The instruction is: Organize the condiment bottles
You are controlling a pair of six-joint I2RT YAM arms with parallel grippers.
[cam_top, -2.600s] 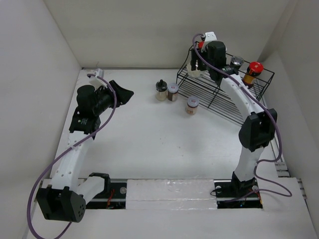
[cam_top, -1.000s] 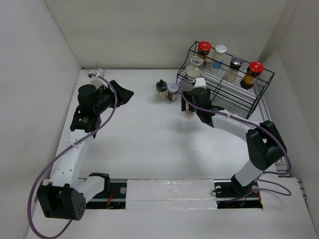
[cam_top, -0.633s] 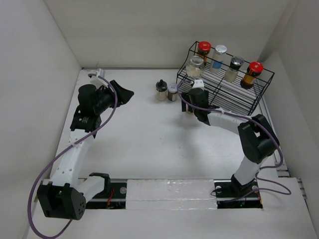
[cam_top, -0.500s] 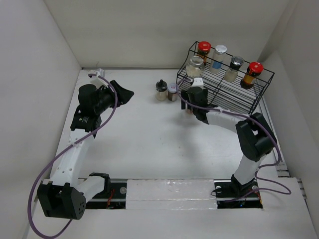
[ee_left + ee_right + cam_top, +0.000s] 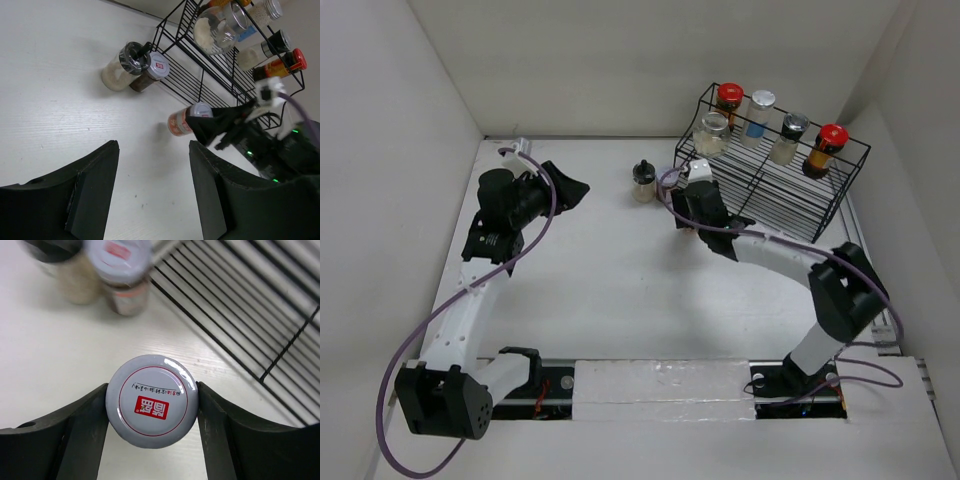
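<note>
My right gripper rises outward over the rack next, then comes down to the rack's empty wires [image 5: 744,158] beside the top shelf's clear glass jar.
My right gripper [image 5: 690,205] is shut on a pale-lidded jar [image 5: 151,407] with a red mark on its lid and an orange label [image 5: 181,123], just in front of the black wire rack [image 5: 790,195]. Both fingers [image 5: 85,420] press the lid's sides; I cannot tell whether it is off the table. A black-lidded pale jar [image 5: 643,180] and a brown jar with a white lid [image 5: 152,70] stand to its far left. Several jars stand on the rack's top tier, two with red caps [image 5: 728,98] [image 5: 831,142]. My left gripper [image 5: 565,185] is open and empty [image 5: 152,150], at the far left.
The white side walls close in the table on the left, back and right. The rack's lower wire shelf [image 5: 250,300] lies right beside the held jar. Bare table surface [image 5: 620,290] spreads between the two arms.
My right arm came down from the rack's top tier to the jar on the table, closed on it and shifted left toward the two standing jars. The left arm has not moved.
</note>
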